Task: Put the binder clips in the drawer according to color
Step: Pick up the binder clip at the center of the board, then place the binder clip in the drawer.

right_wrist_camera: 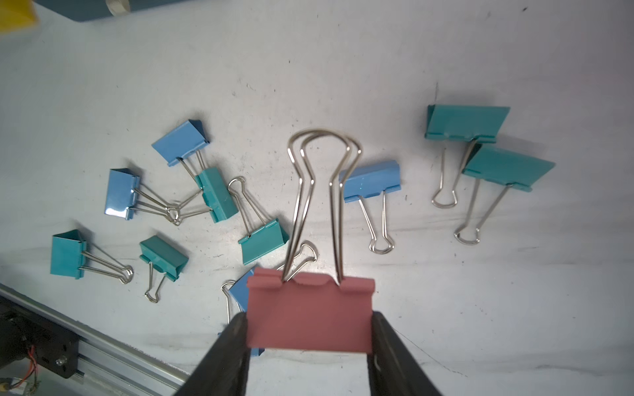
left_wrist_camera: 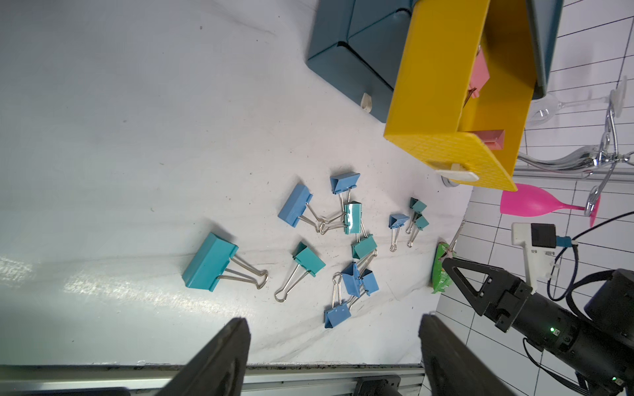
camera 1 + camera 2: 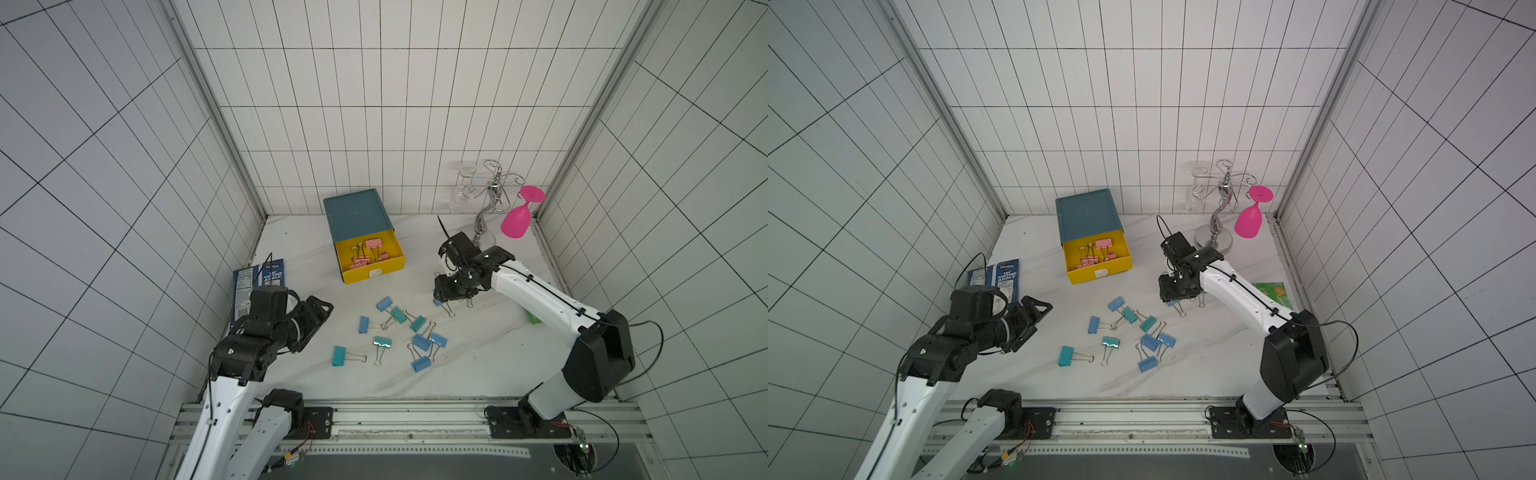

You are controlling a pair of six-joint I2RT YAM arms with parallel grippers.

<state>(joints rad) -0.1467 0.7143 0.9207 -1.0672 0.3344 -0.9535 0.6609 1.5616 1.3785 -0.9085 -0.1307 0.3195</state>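
Pink clips already lie inside the open yellow drawer (image 3: 374, 274). My right gripper will next carry the pink binder clip outward over the drawer and release it there.
The dark-teal drawer cabinet (image 3: 357, 214) stands at the back of the table, its yellow top drawer (image 3: 374, 274) pulled out. Several pink binder clips (image 3: 374, 244) lie in that drawer. Blue and teal binder clips (image 3: 399, 314) are scattered on the table in front of it. My right gripper (image 1: 308, 329) is shut on the body of a pink binder clip (image 1: 308, 308), held above the scattered clips with its wire handles pointing away. In a top view the right gripper (image 3: 444, 297) hangs right of the pile. My left gripper (image 2: 334, 322) stands open and empty left of the pile (image 3: 318, 328).
A blue snack bag (image 3: 257, 286) lies by the left wall. A chrome glass rack (image 3: 492, 195) at the back right holds a pink wine glass (image 3: 519, 218) and a clear one (image 3: 461, 191). A green packet (image 3: 1273, 293) lies under the right arm. An aluminium rail (image 3: 395, 415) runs along the front.
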